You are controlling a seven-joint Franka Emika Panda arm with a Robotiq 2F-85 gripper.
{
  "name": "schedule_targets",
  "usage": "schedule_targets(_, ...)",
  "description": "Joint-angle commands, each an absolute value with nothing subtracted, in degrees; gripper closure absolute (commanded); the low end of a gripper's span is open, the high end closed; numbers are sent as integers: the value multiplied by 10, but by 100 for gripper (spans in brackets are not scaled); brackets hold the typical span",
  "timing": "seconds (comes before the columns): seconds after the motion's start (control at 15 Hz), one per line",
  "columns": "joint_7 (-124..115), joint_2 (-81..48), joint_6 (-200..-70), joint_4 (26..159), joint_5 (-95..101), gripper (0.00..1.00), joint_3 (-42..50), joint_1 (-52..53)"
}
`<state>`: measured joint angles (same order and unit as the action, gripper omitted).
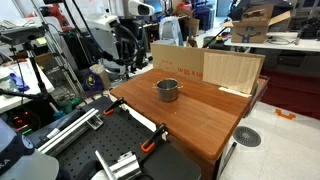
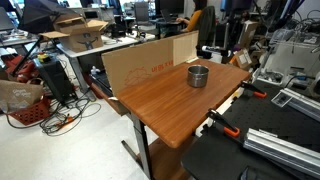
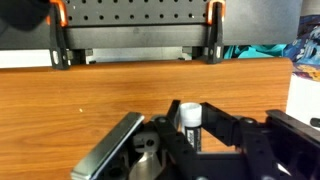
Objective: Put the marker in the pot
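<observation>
The marker still hangs above and beside the pot's rim. My gripper will next move across and down over the pot's opening (image 1: 168, 84) to let go of the marker there.
In the wrist view my gripper (image 3: 192, 108) is shut on the marker (image 3: 190, 122), a slim dark stick with a white end that points up between the two black fingers. Just below and to the left of the fingers lies the shiny steel pot (image 3: 108, 153), of which only part of the rim and the inside show. In both exterior views the pot (image 1: 168, 89) (image 2: 198, 75) stands upright on the wooden table (image 1: 205, 118) (image 2: 165, 105), near the cardboard. I cannot make out the gripper or the marker in the exterior views.
A folded cardboard sheet (image 1: 176, 58) (image 2: 150, 62) and a pale wooden board (image 1: 233, 70) stand along one table edge. Orange-handled clamps (image 3: 60, 15) (image 3: 212, 12) (image 2: 226, 127) grip the table edge by a perforated black plate (image 3: 130, 12). Cluttered benches and cables surround the table.
</observation>
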<state>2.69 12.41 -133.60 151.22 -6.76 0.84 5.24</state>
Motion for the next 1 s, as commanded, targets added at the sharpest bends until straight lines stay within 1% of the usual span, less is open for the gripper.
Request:
schedule_targets(0.0,35,98,-1245,1465,-65,93,16,27)
schedule_targets(0.27,32,49,-1174,1411,-67,93,22,6)
schedule_targets(0.93,30,-136,-1064,1240,-71,93,21,-16)
